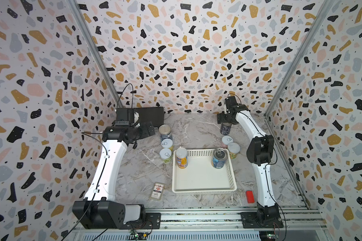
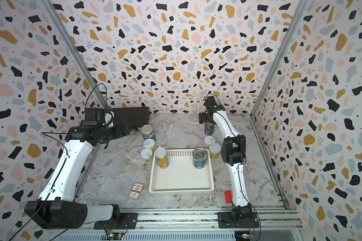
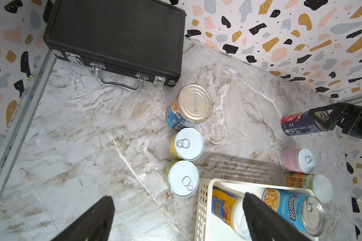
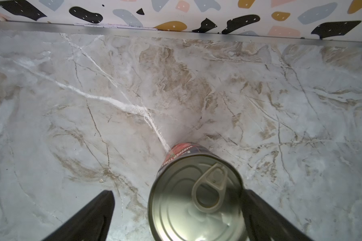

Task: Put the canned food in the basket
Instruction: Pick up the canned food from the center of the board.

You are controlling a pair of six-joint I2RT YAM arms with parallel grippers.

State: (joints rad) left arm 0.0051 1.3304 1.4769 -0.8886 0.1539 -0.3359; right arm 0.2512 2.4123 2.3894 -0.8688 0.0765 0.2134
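The robot's right gripper should next move down around the dark blue can's upper end (image 1: pixel 226 125) (image 4: pixel 198 196). It should shift sideways before it closes, because the can is nearer one fingertip than the other.
The white basket (image 1: pixel 201 179) sits mid-table and holds two upright cans, a yellow-labelled one (image 1: pixel 181 158) and a blue one (image 1: pixel 219 158). Left of it stand three cans in a row: a blue tin (image 1: pixel 165 132), a yellow can (image 1: pixel 167 144) and a green can (image 1: pixel 165 154). My left gripper (image 1: pixel 149 130) hangs open and empty above the table beside the blue tin. At the back right my right gripper (image 4: pixel 179 195) is open around a dark blue can (image 4: pixel 196 198); one finger is close against it, the other stands apart. A pink can (image 1: pixel 227 140) and a green-yellow can (image 1: pixel 233 149) stand nearby.
A black briefcase (image 1: pixel 153 116) lies at the back left, just behind my left gripper. A flat card box (image 1: pixel 157 191) lies front left of the basket. A small red block (image 1: pixel 249 196) sits front right by the right arm. Patterned walls close three sides.
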